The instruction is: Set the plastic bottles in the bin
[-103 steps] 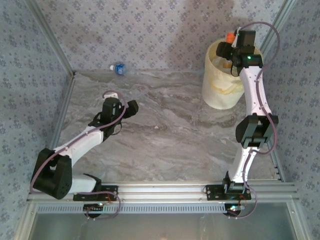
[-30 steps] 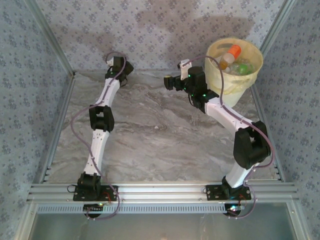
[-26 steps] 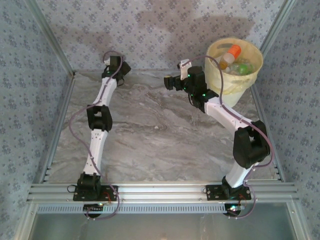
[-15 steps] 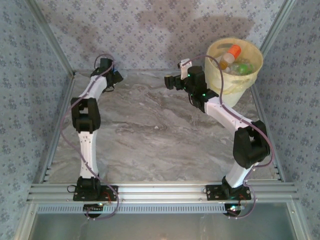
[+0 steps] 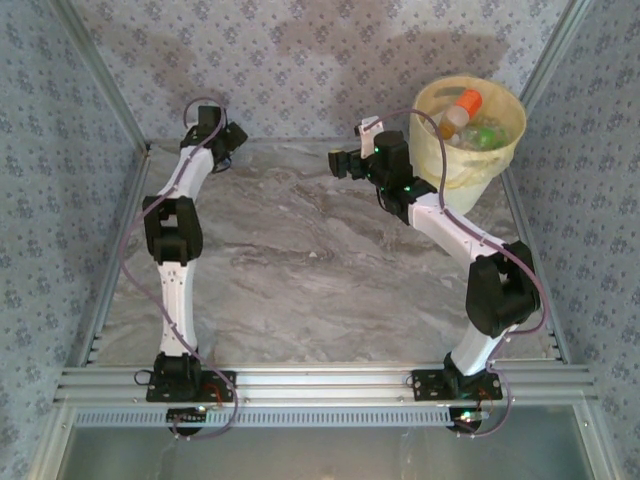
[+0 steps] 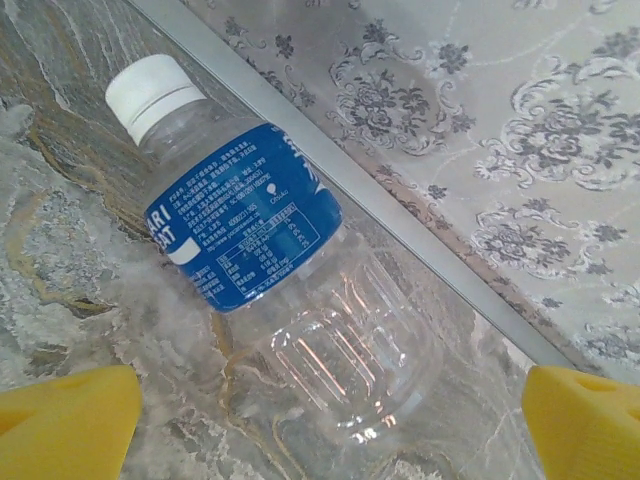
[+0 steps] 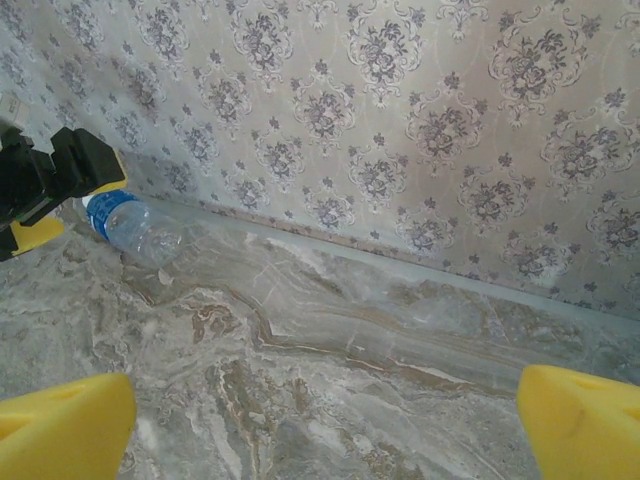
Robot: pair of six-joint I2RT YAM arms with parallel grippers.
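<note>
The robot's left gripper should move down to the clear base end of the bottle next and then close on it.
A clear plastic bottle with a blue label and a white cap lies on its side on the marble table, against the back wall's metal rail. My left gripper hovers over it, open wide, with its yellow fingertips either side of the bottle's base and clear of it. In the top view the left gripper is at the far left corner. The right wrist view has the same bottle far left, beside the left gripper. My right gripper is open and empty, left of the bin. The bin holds several bottles.
Patterned walls close the table at the back and both sides, and a metal rail runs along the foot of the back wall. Bare marble lies between the two arms. The right arm's elbow stands in front of the bin.
My left arm has reached forward to the far left corner, and its gripper is still open wide over the bottle. The right arm has moved from over the bin to the left of it.
</note>
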